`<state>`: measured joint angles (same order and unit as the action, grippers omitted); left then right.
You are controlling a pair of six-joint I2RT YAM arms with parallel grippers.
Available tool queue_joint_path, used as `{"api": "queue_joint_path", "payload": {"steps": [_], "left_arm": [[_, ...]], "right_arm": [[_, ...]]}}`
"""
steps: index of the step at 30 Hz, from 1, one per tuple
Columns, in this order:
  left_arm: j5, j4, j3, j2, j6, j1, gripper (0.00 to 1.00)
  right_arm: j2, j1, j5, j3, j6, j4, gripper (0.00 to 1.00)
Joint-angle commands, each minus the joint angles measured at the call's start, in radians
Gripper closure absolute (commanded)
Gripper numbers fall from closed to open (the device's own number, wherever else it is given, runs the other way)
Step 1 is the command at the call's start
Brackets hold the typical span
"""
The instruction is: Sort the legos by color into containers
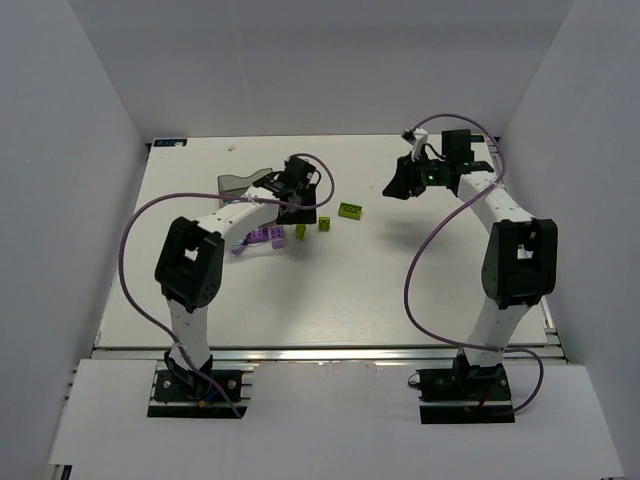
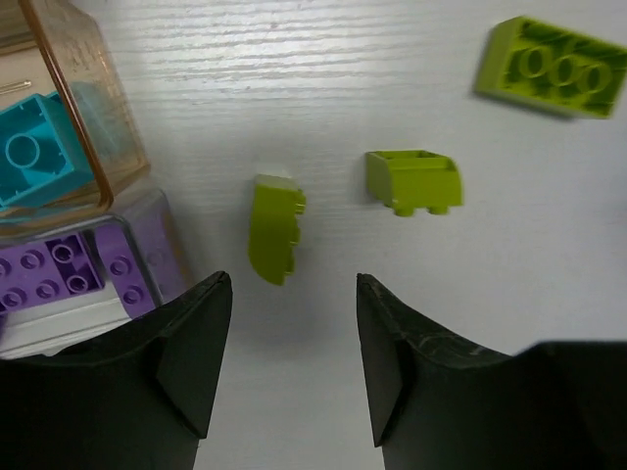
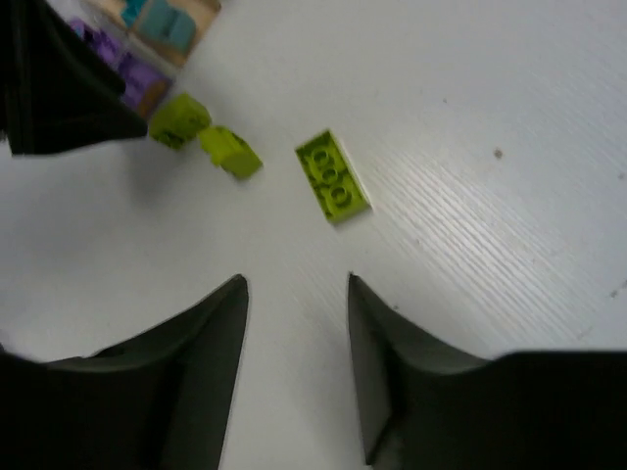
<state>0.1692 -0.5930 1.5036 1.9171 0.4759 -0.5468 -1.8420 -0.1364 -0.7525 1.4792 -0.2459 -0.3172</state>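
The curved piece point(image 1: 300, 232) beside the clear bin points lengthwise between the open fingers of my left gripper, so the gripper should move down onto it next, with one finger along each long side of the piece.
Three lime green legos lie loose on the table: a long brick point(image 1: 350, 210) point(image 2: 554, 67) point(image 3: 333, 176), a small brick point(image 1: 325, 223) point(image 2: 413, 180) point(image 3: 230, 152) and a curved piece point(image 1: 300, 232) point(image 2: 274, 227) point(image 3: 178, 119). My left gripper point(image 1: 303, 212) point(image 2: 292, 281) is open and empty, just short of the curved piece. The joined containers sit to its left: a tan bin point(image 2: 83, 108) with a cyan brick point(image 2: 29, 157), a clear bin point(image 2: 157, 225) with purple bricks point(image 2: 69, 269) point(image 1: 265, 237), and a smoky grey bin point(image 1: 240, 183). My right gripper point(image 1: 402, 186) point(image 3: 296, 281) is open and empty, above the table right of the long brick.
White walls close in the table on the left, right and back. The left gripper's dark body point(image 3: 59, 88) shows at the top left of the right wrist view, next to the bins point(image 3: 147, 39). Purple cables loop from both arms.
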Motion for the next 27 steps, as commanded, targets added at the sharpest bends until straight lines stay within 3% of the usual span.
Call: {"api": "queue_joint_path", "payload": {"steps": [1,2,3,8,19,25,27], "left_arm": [[0.087,-0.083,0.116,0.046,-0.101,-0.002,0.37],[0.095,-0.088,0.130,0.062,-0.111,-0.002,0.37],[0.101,-0.099,0.142,0.077,-0.120,-0.002,0.37],[0.089,-0.096,0.179,0.151,-0.155,-0.002,0.38],[0.052,-0.090,0.191,0.217,-0.158,-0.008,0.45],[0.044,-0.058,0.179,0.192,-0.157,-0.012,0.63],[0.046,-0.035,0.182,0.162,-0.152,-0.012,0.74]], "right_arm": [[0.061,0.029,-0.076,-0.014,-0.004,-0.042,0.60],[0.059,0.031,-0.082,-0.016,-0.006,-0.048,0.70],[0.059,0.032,-0.085,-0.019,-0.003,-0.055,0.71],[0.067,0.032,-0.084,-0.036,0.005,-0.049,0.59],[0.066,0.032,-0.076,-0.025,0.008,-0.049,0.56],[0.067,0.031,-0.074,-0.027,0.002,-0.054,0.57],[0.067,0.032,-0.074,-0.028,0.000,-0.056,0.58]]}}
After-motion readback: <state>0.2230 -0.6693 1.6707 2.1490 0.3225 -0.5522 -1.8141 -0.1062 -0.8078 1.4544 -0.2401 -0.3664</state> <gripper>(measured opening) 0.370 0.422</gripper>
